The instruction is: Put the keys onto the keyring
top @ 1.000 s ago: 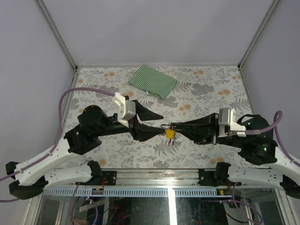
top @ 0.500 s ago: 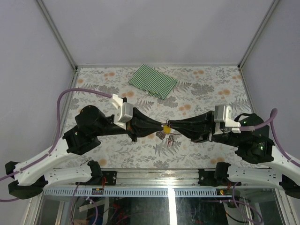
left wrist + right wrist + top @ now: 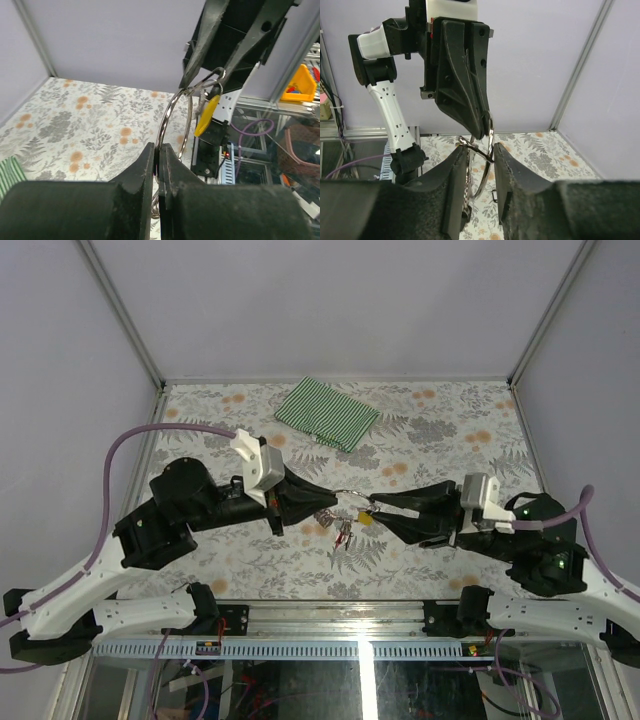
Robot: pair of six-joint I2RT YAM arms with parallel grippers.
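Note:
The yellow-tagged key already dangles from the ring, so my left gripper will next lower, tilt its fingers downward and release the keyring on the flower-patterned tabletop below.
The keyring, a large thin silver wire ring, hangs in the air between the two arms. My left gripper is shut on its left side; in the left wrist view the keyring rises out of the closed jaws of that gripper. A key with a yellow tag dangles from the ring by my right gripper, and its yellow tag also shows in the left wrist view. The right gripper is open, with the keyring between its fingers. Smaller rings and a reddish bit hang below.
A green-and-white striped cloth lies at the back of the flower-patterned table. Grey walls close in three sides. The metal rail with both arm bases runs along the near edge.
My left gripper has shut on the keyring and pulled back to the left. My right gripper has opened its jaws and sunk a little, so the ring now hangs from the left gripper.

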